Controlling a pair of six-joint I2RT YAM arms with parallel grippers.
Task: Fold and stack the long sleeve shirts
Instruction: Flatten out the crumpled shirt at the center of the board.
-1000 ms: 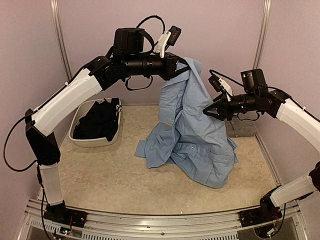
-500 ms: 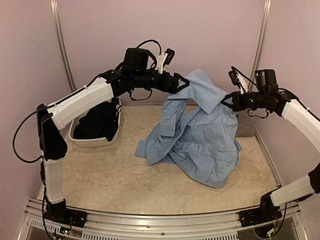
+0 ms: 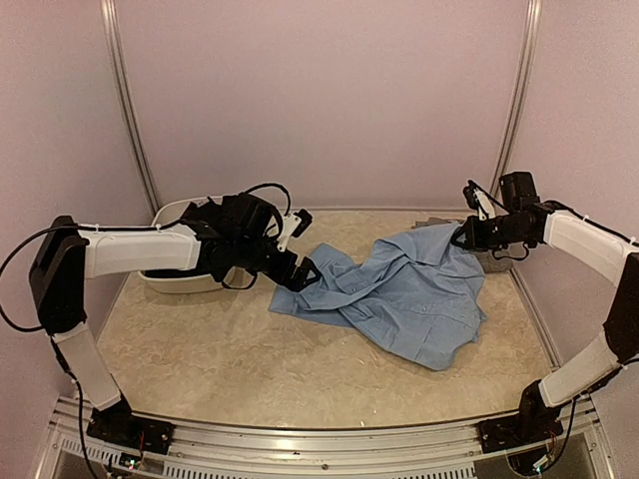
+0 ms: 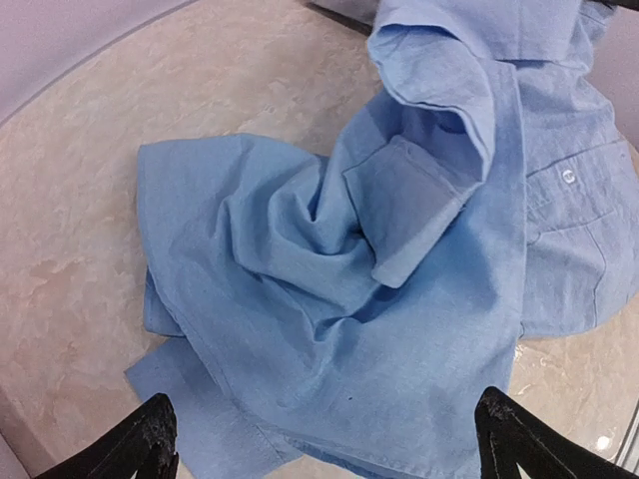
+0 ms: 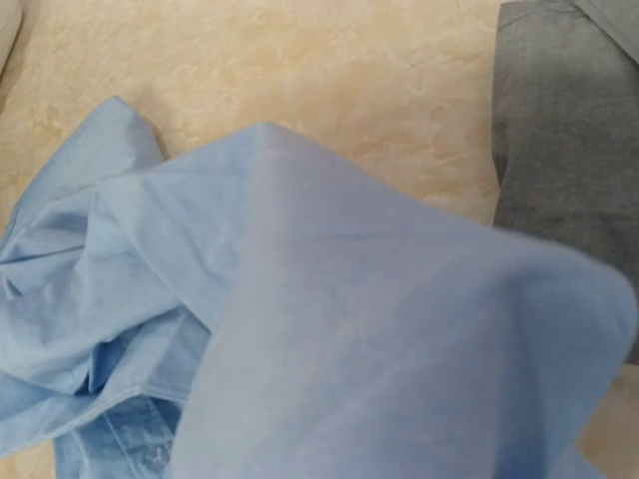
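I need to turn my open left gripper down and back onto the shirt's loose near corner [image 3: 320, 303] [image 4: 461, 444] next and close it there, since my right gripper already holds the opposite end.
The light blue long sleeve shirt [image 3: 399, 294] lies crumpled across the middle of the table. My left gripper [image 3: 305, 274] hovers low over its left edge, open, with nothing between its fingers. In the left wrist view the black fingertips [image 4: 150, 439] stand wide apart above the rumpled blue cloth [image 4: 349, 249]. My right gripper [image 3: 461, 238] is shut on the shirt's far right edge and holds it a little off the table. Blue cloth [image 5: 349, 329] fills the right wrist view and hides the fingers. A grey shirt [image 5: 564, 120] lies folded at the back right.
A white tub [image 3: 172, 283] stands at the back left, mostly hidden behind my left arm. The grey shirt [image 3: 496, 262] sits close under my right arm. Walls close in the table on three sides.
Both arms have come down from high up. My left gripper opened and let go of the blue shirt, which dropped onto the table. My right gripper shut on its right edge.
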